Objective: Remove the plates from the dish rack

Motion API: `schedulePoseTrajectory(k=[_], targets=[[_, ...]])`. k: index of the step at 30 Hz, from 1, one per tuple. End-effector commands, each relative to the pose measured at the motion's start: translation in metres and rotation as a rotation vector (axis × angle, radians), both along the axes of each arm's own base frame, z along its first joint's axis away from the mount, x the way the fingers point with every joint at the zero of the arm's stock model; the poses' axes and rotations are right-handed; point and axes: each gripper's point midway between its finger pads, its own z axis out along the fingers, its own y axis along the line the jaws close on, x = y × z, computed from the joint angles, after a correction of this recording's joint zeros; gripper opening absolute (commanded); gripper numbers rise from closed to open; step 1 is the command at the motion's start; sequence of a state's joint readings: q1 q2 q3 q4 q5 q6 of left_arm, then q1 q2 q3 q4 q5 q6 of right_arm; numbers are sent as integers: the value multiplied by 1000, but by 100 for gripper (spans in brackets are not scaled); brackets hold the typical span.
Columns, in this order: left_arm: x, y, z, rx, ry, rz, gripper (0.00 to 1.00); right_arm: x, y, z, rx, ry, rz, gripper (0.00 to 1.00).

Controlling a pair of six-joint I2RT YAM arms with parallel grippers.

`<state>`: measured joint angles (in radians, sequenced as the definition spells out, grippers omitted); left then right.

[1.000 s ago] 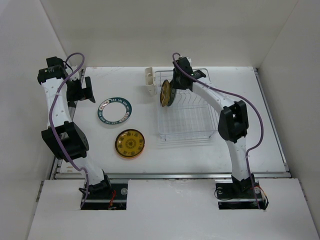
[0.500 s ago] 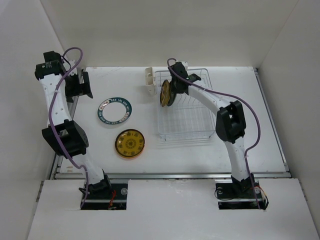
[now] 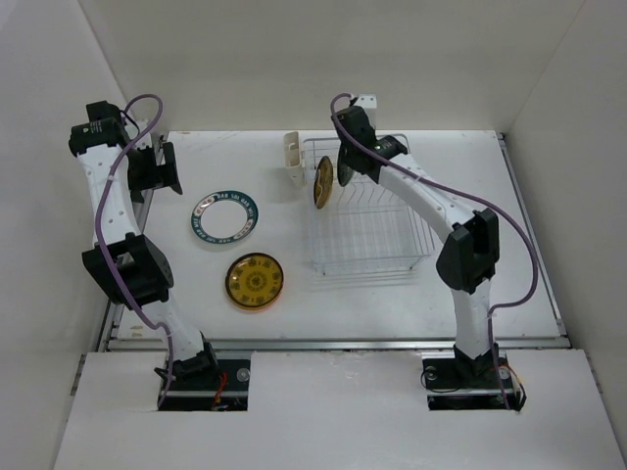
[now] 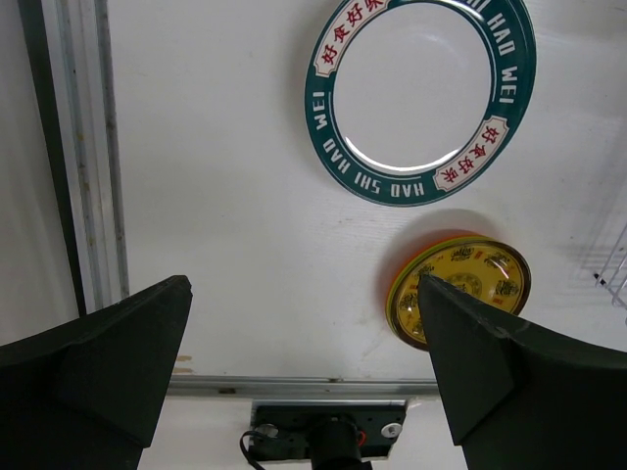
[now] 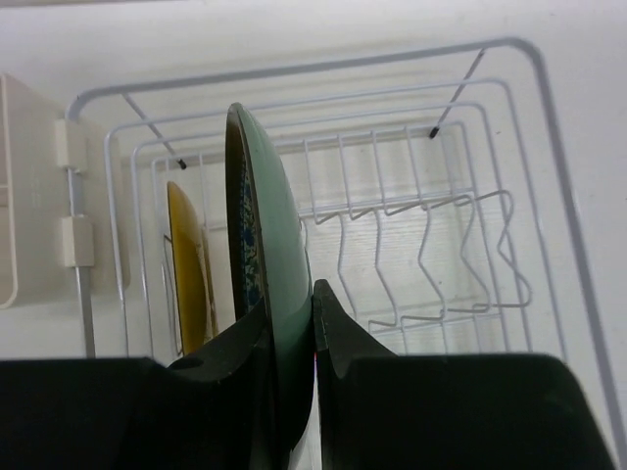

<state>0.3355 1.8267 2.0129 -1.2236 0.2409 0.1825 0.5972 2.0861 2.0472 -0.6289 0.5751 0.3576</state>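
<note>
The amber-yellow plate's top (image 3: 255, 281) is empty. My right gripper needs to rise from the rack (image 3: 367, 257), swing back and then tilt the dark green plate down onto it.
My right gripper (image 5: 291, 304) is shut on the rim of a dark green plate (image 5: 266, 211), which stands on edge over the left end of the white wire dish rack (image 5: 294, 73). A yellow plate (image 5: 186, 269) stands in a slot just left of it. In the top view the right gripper (image 3: 339, 172) is above the rack (image 3: 367, 257), with a plate on edge (image 3: 322, 182) beside it. A white plate with a teal rim (image 3: 225, 216) and an amber-yellow plate (image 3: 254, 281) lie flat on the table. My left gripper (image 3: 162, 168) is open and empty, high over the table's left side.
A white cutlery cup (image 3: 292, 157) hangs on the rack's left side. The left wrist view shows the teal-rimmed plate (image 4: 424, 98), the amber plate (image 4: 460, 289), a metal rail (image 4: 88, 157) along the table's left edge and the arm's base (image 4: 328, 431).
The right arm has shifted, its elbow swinging right, and the plate in its grip has moved slightly up and right. The left gripper drew back a little to the left.
</note>
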Motion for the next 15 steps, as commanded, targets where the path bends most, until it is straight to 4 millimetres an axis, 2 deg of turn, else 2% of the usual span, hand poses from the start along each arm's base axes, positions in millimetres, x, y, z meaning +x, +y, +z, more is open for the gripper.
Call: schedulePoseTrajectory(k=[1,4,6,7,10,11,12,13,14,15], targets=[[-12,-1,25,29,-53,-2,100,-9,-15,70,21,-136,-44,0],[-11,-2,28,24,-64,-6,100,-14,-27,83,1,-163,-77,0],[-11,-2,29,28,-74,-6,100,-24,-27,97,-9,-179,-62,0],[-10,-2,27,28,-74,-6,100,-32,-17,103,-13,-190,-40,0],[-10,-3,27,20,-77,-10,100,-49,-5,123,-31,-220,10,0],[-11,-4,29,20,-77,-10,100,-60,11,119,-34,-209,63,0],[-11,-4,29,20,-77,-10,100,-66,22,126,-11,-227,103,0],[-11,-4,29,20,-77,-10,100,-71,36,121,-11,-215,161,0],[-11,-4,29,20,-77,-10,100,-87,66,120,44,-195,290,0],[-12,-4,32,23,-86,-10,100,-97,84,116,67,-184,375,0]])
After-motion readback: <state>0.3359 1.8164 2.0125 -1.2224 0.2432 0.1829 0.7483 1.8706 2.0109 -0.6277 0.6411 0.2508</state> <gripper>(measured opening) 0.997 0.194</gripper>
